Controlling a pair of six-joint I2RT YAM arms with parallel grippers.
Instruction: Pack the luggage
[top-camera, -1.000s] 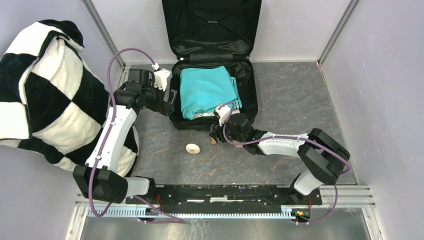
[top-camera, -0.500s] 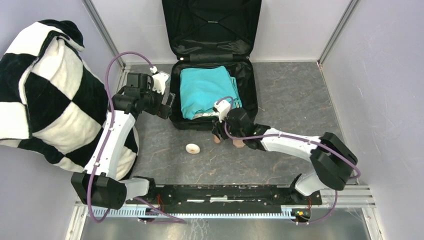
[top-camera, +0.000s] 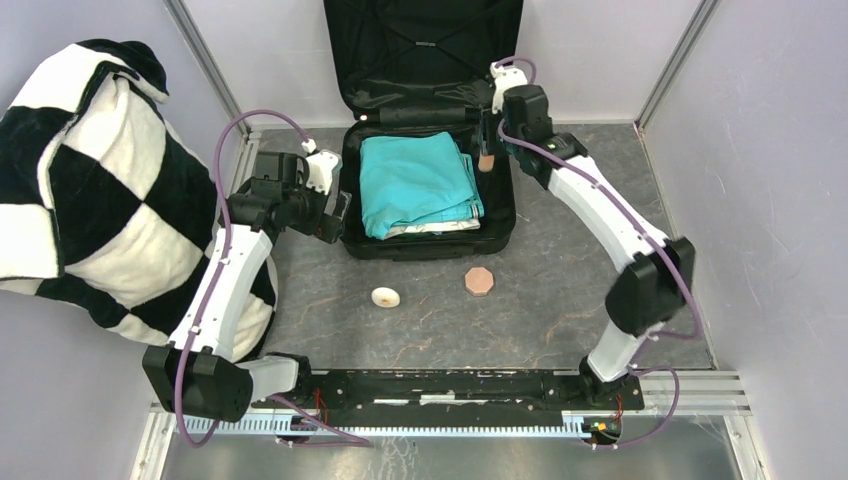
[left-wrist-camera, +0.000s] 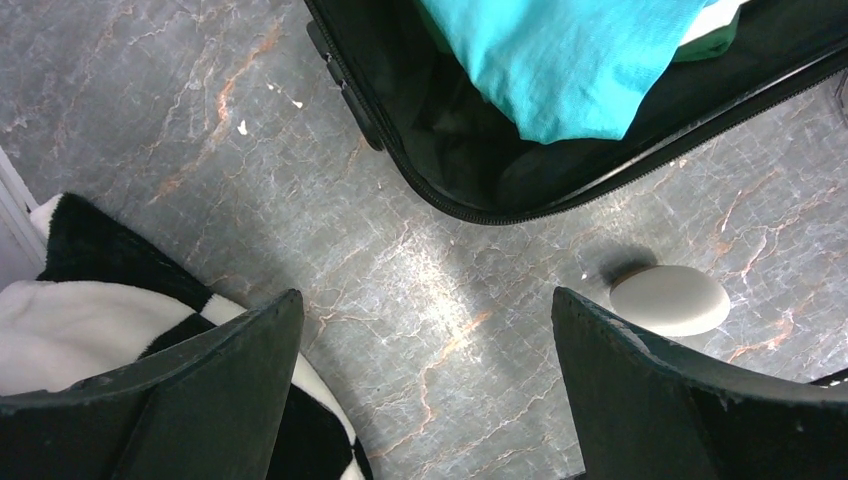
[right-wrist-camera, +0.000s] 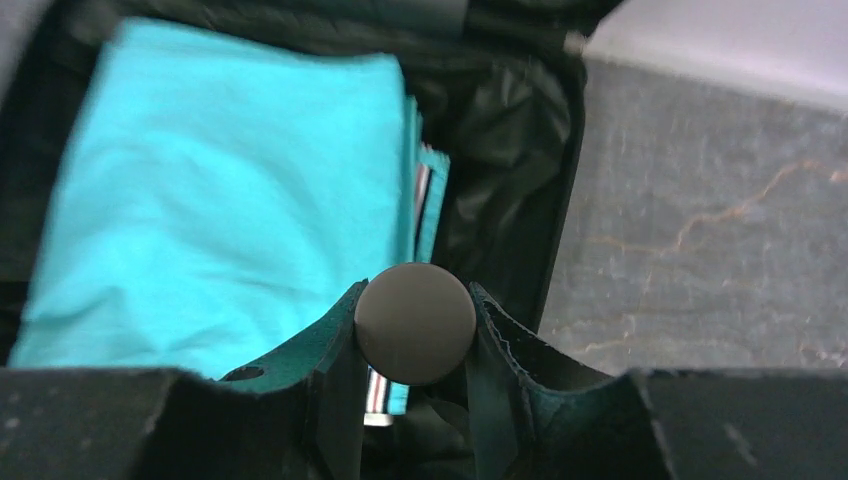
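Note:
My right gripper lowers the small round brown piece (top-camera: 486, 161) down into the bare gap beside the teal clothes next and releases it, since that gap lies empty.
The luggage (top-camera: 497, 215) lies open at the back of the floor, its lid (top-camera: 425, 50) leaning on the wall. Folded teal clothes (top-camera: 415, 180) fill its left side. My right gripper (top-camera: 486, 150) hovers over the case's back right part, shut on a small round brown piece (top-camera: 486, 161). In the right wrist view that piece (right-wrist-camera: 415, 323) sits pinched between the fingers of the gripper (right-wrist-camera: 415, 295), above the gap between the teal clothes (right-wrist-camera: 220, 200) and the case wall (right-wrist-camera: 540, 180). My left gripper (top-camera: 338, 215) (left-wrist-camera: 425, 298) stands open and holds nothing, just outside the case's left rim (left-wrist-camera: 420, 190).
A cream disc (top-camera: 385, 297) (left-wrist-camera: 668, 299) and a brown octagonal piece (top-camera: 480, 281) lie on the grey floor in front of the case. A black-and-white checkered blanket (top-camera: 90, 180) (left-wrist-camera: 80, 290) is heaped on the left, against the left arm. Walls close in both sides.
The right arm has risen from the floor in front of the case and swung over its back right part, carrying the round piece. The octagonal piece stays on the floor. The left arm barely moved.

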